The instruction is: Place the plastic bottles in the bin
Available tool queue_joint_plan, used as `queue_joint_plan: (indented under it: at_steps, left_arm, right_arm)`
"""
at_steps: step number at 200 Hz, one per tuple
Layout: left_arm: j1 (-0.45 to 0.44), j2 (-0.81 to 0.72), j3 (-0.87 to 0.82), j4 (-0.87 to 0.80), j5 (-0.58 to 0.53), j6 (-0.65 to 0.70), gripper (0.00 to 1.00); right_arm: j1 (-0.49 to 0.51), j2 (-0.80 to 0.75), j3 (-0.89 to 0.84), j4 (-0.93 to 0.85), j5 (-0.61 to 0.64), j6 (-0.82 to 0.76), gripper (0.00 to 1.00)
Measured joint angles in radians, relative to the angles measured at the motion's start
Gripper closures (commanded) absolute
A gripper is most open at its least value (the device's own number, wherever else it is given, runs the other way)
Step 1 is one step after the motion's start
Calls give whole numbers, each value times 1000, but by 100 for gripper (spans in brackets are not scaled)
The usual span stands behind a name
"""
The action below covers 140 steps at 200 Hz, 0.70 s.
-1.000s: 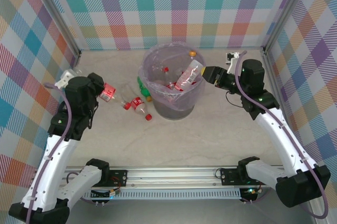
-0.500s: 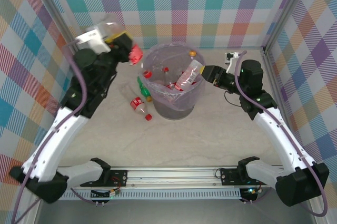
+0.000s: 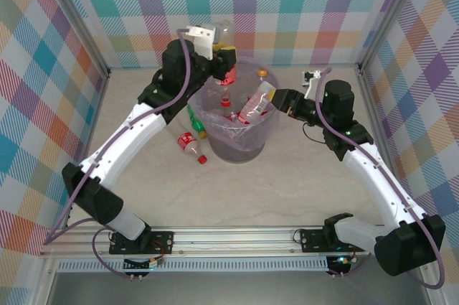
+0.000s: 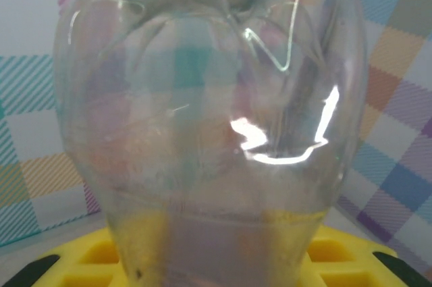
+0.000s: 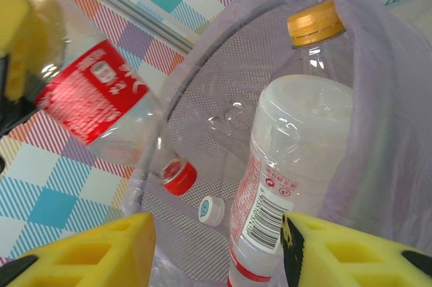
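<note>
My left gripper lowers the bottle toward the orange cap next and releases it. The bin's opening point(image 3: 246, 77) lies below and only the bottle's neck is past the bin's rim.
My left gripper point(image 3: 225, 62) point(image 4: 216, 267) is shut on a clear plastic bottle point(image 3: 226, 52) point(image 4: 209, 125) with a red label. It holds the bottle cap-down over the far-left rim of the bin point(image 3: 267, 130), a round grey bin lined with a lilac bag. In the right wrist view that held bottle point(image 5: 94, 101) hangs at the rim. My right gripper point(image 3: 278, 99) point(image 5: 219, 253) stands open at the bin's right rim. An orange-capped bottle point(image 3: 258, 100) point(image 5: 297, 138) leans inside the bin by its right finger point(image 5: 351, 253). Red-capped bottles point(image 3: 228, 109) lie inside the bin.
A green bottle point(image 3: 193, 120) and a red-labelled bottle point(image 3: 190, 145) lie on the table just left of the bin. A white cap point(image 5: 212, 211) shows low in the bin. Checked walls close in the left, back and right sides.
My left arm has swung up and to the right from the table's left side, carrying its bottle to above the bin's rim. The right arm has stayed put.
</note>
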Motion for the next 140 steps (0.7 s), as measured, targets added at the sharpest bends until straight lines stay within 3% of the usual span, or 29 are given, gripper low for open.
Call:
queue_joint_plan:
  at_steps: [35, 67, 140]
  left_arm:
    - [0, 141, 168, -187, 35, 50, 89]
    - [0, 201, 199, -307, 61, 80, 89]
    - [-1, 303, 206, -359, 122, 111, 85]
  right_arm:
    - [0, 0, 0, -11, 0, -23, 46]
    - [0, 8, 0, -23, -2, -42, 46]
    - [0, 28, 8, -34, -7, -61, 46]
